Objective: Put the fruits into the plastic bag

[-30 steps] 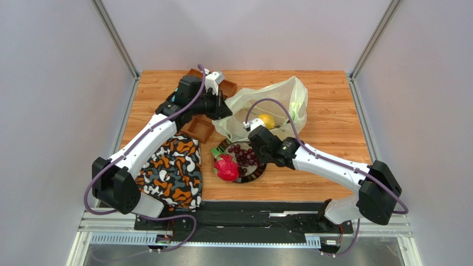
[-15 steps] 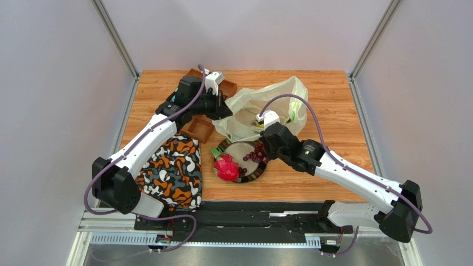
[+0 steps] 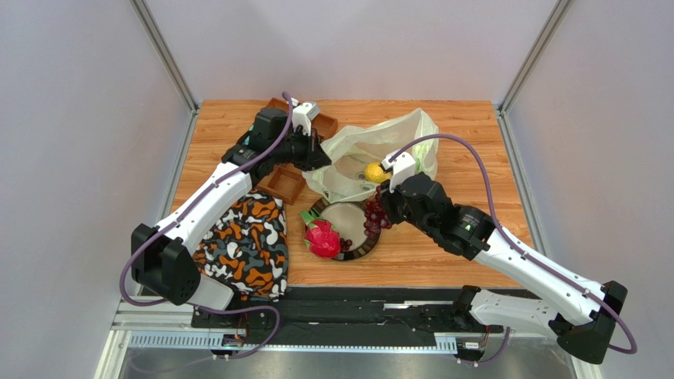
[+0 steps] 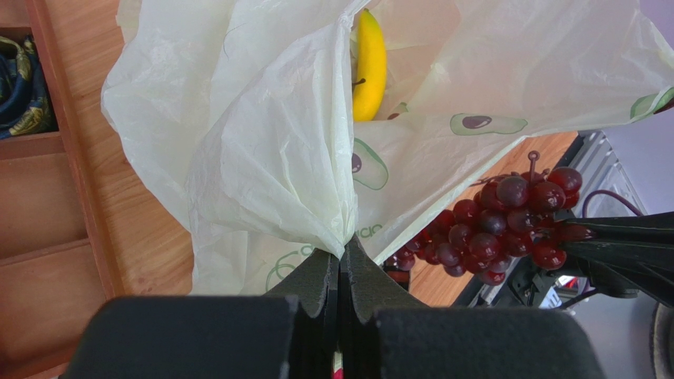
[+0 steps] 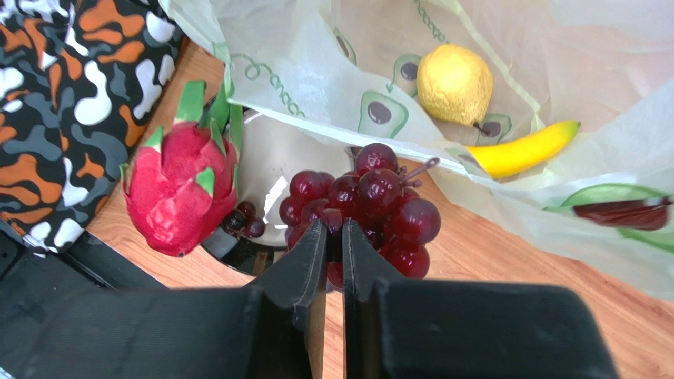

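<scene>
The grapes in my right gripper hang outside the bag, so it should move outward over the bag's near rim and down into the bag's opening [image 3: 354, 165] [image 5: 388, 51] to let them go.
The pale plastic bag [image 3: 360, 146] with avocado prints lies at the back middle of the table. My left gripper [image 4: 342, 251] is shut on a pinched fold of its rim and holds the mouth up. Inside the bag lie a banana [image 5: 522, 148] and a small round yellow fruit [image 3: 376, 171]. My right gripper [image 5: 334, 229] is shut on the dark red grape bunch [image 5: 380, 197], which hangs above the plate's right edge, just outside the bag mouth. The pink dragon fruit [image 3: 323, 238] rests on the dark-rimmed plate [image 3: 342, 217]. A few loose grapes [image 5: 244, 223] stay on the plate.
An orange, black and white patterned cloth [image 3: 245, 245] lies left of the plate. Brown wooden trays [image 3: 283, 183] sit under the left arm, and one holds a dark rolled cloth [image 4: 20, 87]. Metal frame posts stand at the table's back corners.
My right arm has lifted the grape bunch off the plate and carried it right and back toward the bag mouth. The left gripper has kept its hold on the bag.
</scene>
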{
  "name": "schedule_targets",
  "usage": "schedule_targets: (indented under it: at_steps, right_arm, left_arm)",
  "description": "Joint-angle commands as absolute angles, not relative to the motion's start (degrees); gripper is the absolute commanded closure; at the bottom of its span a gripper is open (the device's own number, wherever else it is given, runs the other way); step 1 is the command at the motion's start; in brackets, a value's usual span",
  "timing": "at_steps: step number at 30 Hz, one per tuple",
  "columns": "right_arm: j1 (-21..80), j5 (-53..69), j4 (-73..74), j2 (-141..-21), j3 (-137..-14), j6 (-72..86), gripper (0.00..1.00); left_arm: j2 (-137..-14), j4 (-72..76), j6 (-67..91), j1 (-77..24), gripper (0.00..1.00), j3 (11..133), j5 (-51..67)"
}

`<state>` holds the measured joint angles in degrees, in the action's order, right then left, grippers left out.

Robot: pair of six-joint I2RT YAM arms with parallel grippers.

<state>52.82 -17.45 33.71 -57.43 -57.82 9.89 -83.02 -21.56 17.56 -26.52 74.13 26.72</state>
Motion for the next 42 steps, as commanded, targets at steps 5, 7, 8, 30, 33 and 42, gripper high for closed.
schedule_targets:
  at_steps: [5, 7, 8, 30, 33, 42]
  right_arm:
    - [52.9, -17.8, 28.2, -54.4, -67.0, 9.0, 1.00]
    - [52.8, -17.6, 28.3, -54.4, -68.5, 8.6, 1.00]
    - [52.8, -17.8, 28.3, -54.4, -69.3, 8.2, 1.00]
    - [46.3, -18.8, 21.1, -71.5, -83.0, 1.5, 1.00]
    - [45.7, -20.0, 20.7, -73.6, -82.6, 0.9, 1.00]
    - [45.5, -23.5, 23.6, -77.4, -76.2, 1.0, 1.00]
  left_arm:
    - [-81.2, -19.8, 17.9, -26.4, 1.00, 74.0, 27.6]
    - [-81.2, -19.9, 18.0, -26.4, 1.00, 74.0, 27.5]
    - [-81.2, -19.9, 18.0, -26.4, 1.00, 74.1, 27.6]
    - [-79.8, -19.7, 17.8, -26.4, 1.00, 73.9, 27.6]
    - [-79.7, -19.8, 17.8, -26.4, 1.00, 74.0, 27.6]
    - [-79.1, -19.9, 17.8, -26.4, 1.00, 73.8, 27.5]
